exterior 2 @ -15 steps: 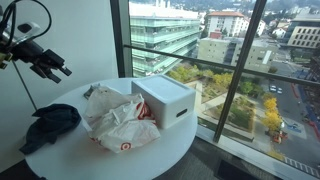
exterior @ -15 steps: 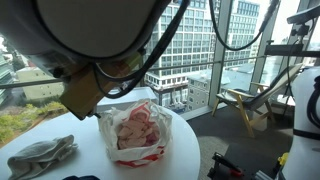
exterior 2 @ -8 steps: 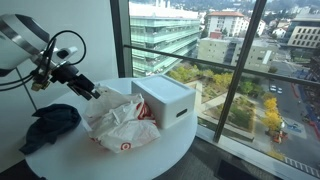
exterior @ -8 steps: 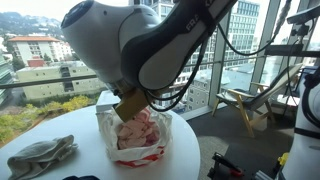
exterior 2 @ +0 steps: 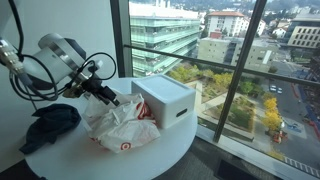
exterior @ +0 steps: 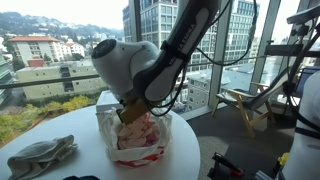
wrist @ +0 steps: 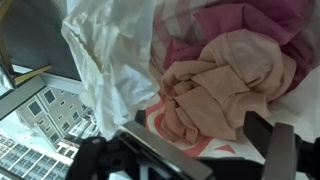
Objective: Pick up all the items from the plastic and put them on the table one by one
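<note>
The open gripper moves down through the bag's opening onto the crumpled peach cloth (wrist: 214,97) next, since the cloth lies below it inside the white plastic (wrist: 108,50).
A white plastic bag with red marks (exterior: 138,137) lies open on the round white table (exterior: 185,150); it also shows in an exterior view (exterior 2: 118,127). In the wrist view a crumpled peach cloth (wrist: 215,88) and a pink cloth (wrist: 250,22) lie inside the bag's white plastic (wrist: 108,50). My gripper (wrist: 200,140) is open and empty, just above the peach cloth, one finger on each side of it. In both exterior views the gripper (exterior: 131,113) (exterior 2: 109,98) hangs at the bag's mouth.
A white box (exterior 2: 166,100) stands behind the bag near the window. A grey cloth (exterior: 40,156) lies on the table, and so does a separate dark heap (exterior 2: 50,122) of cloth. The table's round edge (exterior 2: 150,165) is close to the bag.
The arm has swung down from well above the table to the bag's mouth. The gripper now hangs over the cloths inside. Bag, box and grey cloth have not moved.
</note>
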Available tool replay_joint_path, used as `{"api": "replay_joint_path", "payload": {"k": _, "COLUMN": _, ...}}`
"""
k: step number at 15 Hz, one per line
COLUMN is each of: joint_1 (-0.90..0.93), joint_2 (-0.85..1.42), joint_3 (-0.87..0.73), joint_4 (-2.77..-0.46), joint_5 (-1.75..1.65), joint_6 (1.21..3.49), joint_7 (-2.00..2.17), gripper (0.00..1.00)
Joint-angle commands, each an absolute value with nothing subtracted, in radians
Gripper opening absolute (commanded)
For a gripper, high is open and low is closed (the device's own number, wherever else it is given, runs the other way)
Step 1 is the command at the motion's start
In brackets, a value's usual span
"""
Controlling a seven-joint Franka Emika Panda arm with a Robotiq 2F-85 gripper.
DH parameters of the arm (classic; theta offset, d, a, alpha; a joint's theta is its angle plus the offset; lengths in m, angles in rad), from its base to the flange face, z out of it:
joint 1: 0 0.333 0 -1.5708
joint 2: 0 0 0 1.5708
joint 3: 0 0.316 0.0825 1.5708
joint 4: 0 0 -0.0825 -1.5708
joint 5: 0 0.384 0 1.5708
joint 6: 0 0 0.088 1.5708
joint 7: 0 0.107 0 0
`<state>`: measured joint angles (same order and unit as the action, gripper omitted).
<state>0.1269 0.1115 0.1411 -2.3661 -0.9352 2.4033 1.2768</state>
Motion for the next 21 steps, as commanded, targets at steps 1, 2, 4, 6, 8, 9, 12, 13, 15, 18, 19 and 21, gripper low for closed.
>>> {"api": "replay_joint_path", "payload": {"k": 1, "joint_1": 0.111, "joint_2": 0.24, "joint_3": 0.088, "joint_4": -2.279, "joint_5": -0.971, "joint_6": 2.496, "joint_7": 1.274, "gripper": 1.0}}
{"api": "replay_joint_path", "payload": {"k": 2, "joint_1": 0.108, "joint_2": 0.277, "joint_3": 0.073, "joint_4": -2.259, "joint_5": -0.971, "joint_6": 2.518, "joint_7": 1.267, "gripper": 1.0}}
{"api": "replay_joint_path", "payload": {"k": 4, "joint_1": 0.107, "joint_2": 0.345, "joint_3": 0.046, "joint_4": -2.221, "joint_5": -0.962, "joint_6": 2.55, "joint_7": 1.255, "gripper": 1.0}}
{"api": "replay_joint_path", "payload": {"k": 6, "joint_1": 0.114, "joint_2": 0.41, "joint_3": 0.02, "joint_4": -2.175, "joint_5": -0.975, "joint_6": 2.588, "joint_7": 1.258, "gripper": 1.0}}
{"api": "replay_joint_path", "payload": {"k": 8, "joint_1": 0.118, "joint_2": 0.465, "joint_3": 0.005, "joint_4": -2.133, "joint_5": -0.965, "joint_6": 2.638, "joint_7": 1.249, "gripper": 1.0}}
{"api": "replay_joint_path", "payload": {"k": 9, "joint_1": 0.125, "joint_2": 0.498, "joint_3": -0.008, "joint_4": -2.108, "joint_5": -0.973, "joint_6": 2.657, "joint_7": 1.254, "gripper": 1.0}}
{"api": "replay_joint_path", "payload": {"k": 12, "joint_1": 0.1, "joint_2": 0.582, "joint_3": -0.004, "joint_4": -2.052, "joint_5": -0.972, "joint_6": 2.703, "joint_7": 1.254, "gripper": 1.0}}
{"api": "replay_joint_path", "payload": {"k": 13, "joint_1": 0.099, "joint_2": 0.608, "joint_3": -0.011, "joint_4": -2.037, "joint_5": -0.972, "joint_6": 2.704, "joint_7": 1.254, "gripper": 1.0}}
{"api": "replay_joint_path", "payload": {"k": 15, "joint_1": 0.119, "joint_2": 0.639, "joint_3": -0.043, "joint_4": -2.03, "joint_5": -0.933, "joint_6": 2.722, "joint_7": 1.215, "gripper": 0.75}}
{"api": "replay_joint_path", "payload": {"k": 18, "joint_1": 0.09, "joint_2": 0.643, "joint_3": -0.019, "joint_4": -2.044, "joint_5": -0.938, "joint_6": 2.745, "joint_7": 1.203, "gripper": 0.59}}
{"api": "replay_joint_path", "payload": {"k": 19, "joint_1": 0.096, "joint_2": 0.629, "joint_3": -0.02, "joint_4": -2.057, "joint_5": -0.944, "joint_6": 2.747, "joint_7": 1.206, "gripper": 0.49}}
{"api": "replay_joint_path", "payload": {"k": 21, "joint_1": 0.104, "joint_2": 0.603, "joint_3": -0.017, "joint_4": -2.078, "joint_5": -0.948, "joint_6": 2.742, "joint_7": 1.212, "gripper": 0.35}}
